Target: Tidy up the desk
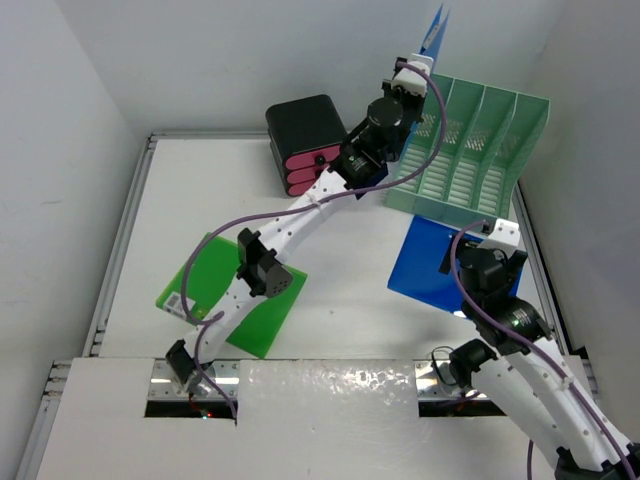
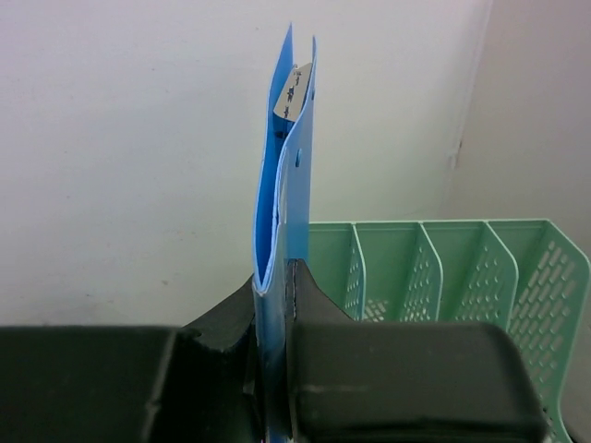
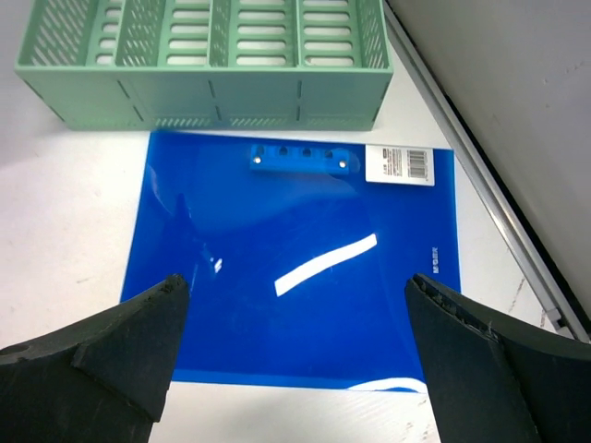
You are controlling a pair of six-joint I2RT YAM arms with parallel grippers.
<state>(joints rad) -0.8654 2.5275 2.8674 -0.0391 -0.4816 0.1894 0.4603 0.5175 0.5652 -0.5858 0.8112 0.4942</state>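
The left gripper will next move sideways from the rack's edge by the black case over the rack's end slot [image 1: 420,146] [image 2: 334,266], and then lower the light blue folder in.
My left gripper [image 1: 412,68] is shut on a light blue folder [image 1: 433,30] and holds it upright above the left end of the green file rack [image 1: 470,150]. In the left wrist view the folder [image 2: 288,166] stands edge-on between the black fingers [image 2: 314,295], with the rack [image 2: 434,268] behind and to the right. My right gripper [image 3: 291,295] is open and empty above a dark blue folder [image 3: 295,258] that lies flat on the white desk [image 1: 200,190], in front of the rack [image 3: 203,65]. A green folder [image 1: 230,290] lies on the desk at the left.
A black case with pink bands [image 1: 305,140] stands at the back, left of the rack. Metal rails [image 1: 125,230] run along the desk's edges; one shows in the right wrist view [image 3: 480,194]. White walls close in at the back and the sides.
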